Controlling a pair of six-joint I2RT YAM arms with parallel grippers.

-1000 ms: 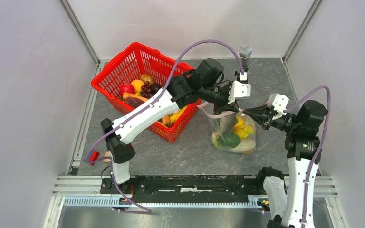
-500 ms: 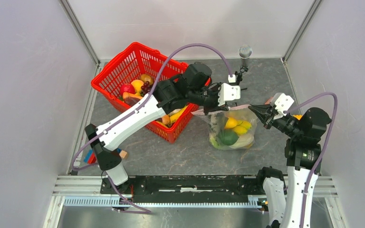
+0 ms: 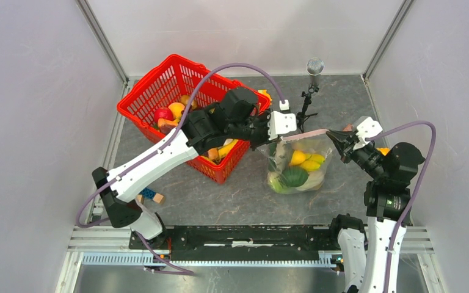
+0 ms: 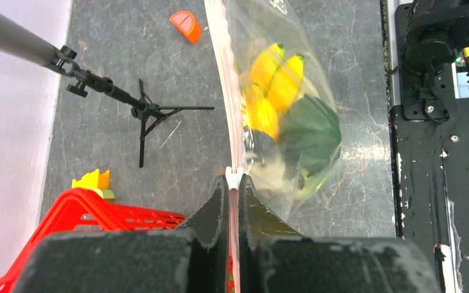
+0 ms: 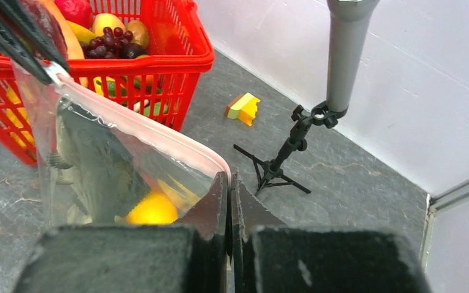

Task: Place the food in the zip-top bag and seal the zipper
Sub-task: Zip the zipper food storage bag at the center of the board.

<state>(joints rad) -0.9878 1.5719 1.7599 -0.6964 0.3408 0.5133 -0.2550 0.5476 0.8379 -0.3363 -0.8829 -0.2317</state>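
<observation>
I will next move my left gripper toward the basket, pull the white slider (image 4: 234, 176) to the zipper's end (image 4: 236, 282) and then release it, because some of the pink zipper still runs past the slider.
The clear zip-top bag (image 3: 296, 168) hangs stretched between my two grippers over the table's middle right. It holds food: yellow bananas (image 3: 305, 160) and a dark green piece (image 3: 294, 177); they also show in the left wrist view (image 4: 275, 79). The pale pink zipper (image 3: 302, 135) runs taut along the bag's top edge. My left gripper (image 3: 273, 135) is shut on the zipper's left end, by its white slider (image 4: 234, 176). My right gripper (image 3: 336, 137) is shut on the zipper's right end (image 5: 223, 168).
A red mesh basket (image 3: 152, 91) with more toy fruit stands at the back left, just left of the bag. A microphone on a small black tripod (image 3: 309, 91) stands behind the bag. An orange piece (image 4: 186, 25) and a yellow block (image 4: 91, 180) lie on the table.
Both grippers have drawn apart, pulling the zipper straight and taut. The left arm has moved left toward the basket. The bag hangs flatter.
</observation>
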